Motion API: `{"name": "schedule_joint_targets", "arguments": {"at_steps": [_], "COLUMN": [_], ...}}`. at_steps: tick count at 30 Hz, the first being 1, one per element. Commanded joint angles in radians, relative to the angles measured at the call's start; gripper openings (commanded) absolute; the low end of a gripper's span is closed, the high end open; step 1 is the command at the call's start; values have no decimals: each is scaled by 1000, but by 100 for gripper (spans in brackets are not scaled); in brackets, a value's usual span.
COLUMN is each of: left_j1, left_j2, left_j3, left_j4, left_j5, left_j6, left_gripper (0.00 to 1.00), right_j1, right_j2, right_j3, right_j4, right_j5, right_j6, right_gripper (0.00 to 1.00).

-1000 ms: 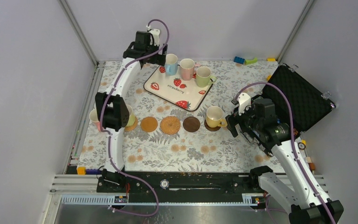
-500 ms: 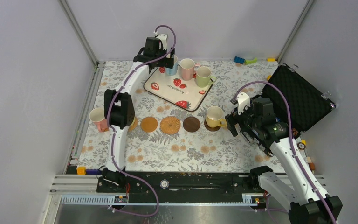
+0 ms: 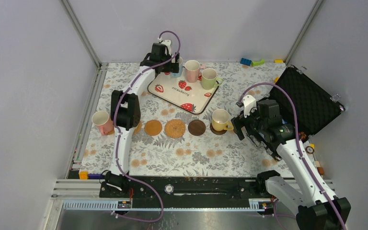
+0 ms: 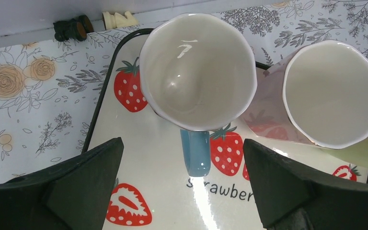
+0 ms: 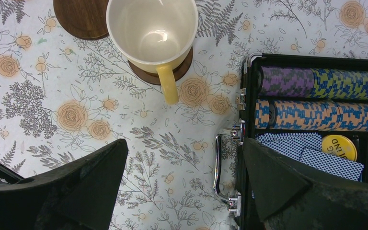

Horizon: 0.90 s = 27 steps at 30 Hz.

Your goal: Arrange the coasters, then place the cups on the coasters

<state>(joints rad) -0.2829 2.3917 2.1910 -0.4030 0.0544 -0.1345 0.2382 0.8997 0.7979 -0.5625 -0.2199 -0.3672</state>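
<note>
The light blue cup's handle (image 4: 197, 154) is still below my left gripper's wide fingers. My left gripper will lower them around it, then close.
My left gripper (image 3: 168, 66) hangs open over the strawberry tray (image 3: 172, 93) at the back. In the left wrist view the light blue cup (image 4: 196, 72) stands just ahead of the left gripper (image 4: 183, 143), its handle pointing in between the wide jaws, untouched. A pink cup (image 4: 333, 91) and a green cup (image 3: 209, 78) stand beside it. Another pink cup (image 3: 100, 122) is at the left end of the coaster row. A tan coaster (image 3: 153, 127), a woven one (image 3: 175, 128) and a dark one (image 3: 197, 127) lie bare. The yellow cup (image 5: 151, 31) sits on a dark coaster (image 5: 184, 67). Right gripper (image 5: 183, 143) is open, empty, behind its handle.
An open black case (image 3: 306, 103) with poker chips (image 5: 316, 81) and cards lies at the right, its metal handle (image 5: 218, 167) beside my right finger. Toy bricks (image 3: 251, 61) sit by the back wall. The left arm's elbow (image 3: 124, 112) covers part of a coaster.
The left arm has swung right along the back and come over the blue cup on the tray, uncovering the pink cup at the left. The right arm has hardly moved.
</note>
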Motion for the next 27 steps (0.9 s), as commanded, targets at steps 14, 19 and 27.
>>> {"name": "schedule_joint_targets", "arguments": {"at_steps": [14,19,27], "left_j1": [3,4,3], "left_j2": [114,161,189], "left_j3": [137,196,242], "left_j4": [82,67,64], "left_j5": [5,21,47], "left_j6": [-79,-101,-130], "left_gripper": [99,99,94], "right_j1": [-6,-6,-6], "right_j2": [19,24,32], "right_j3": [-8,-9,-8], "right_j4": [38,39,38], "right_j5": [22,22,27], "right_j6": [-20,-23,-23], "right_gripper": [98,98,98]}}
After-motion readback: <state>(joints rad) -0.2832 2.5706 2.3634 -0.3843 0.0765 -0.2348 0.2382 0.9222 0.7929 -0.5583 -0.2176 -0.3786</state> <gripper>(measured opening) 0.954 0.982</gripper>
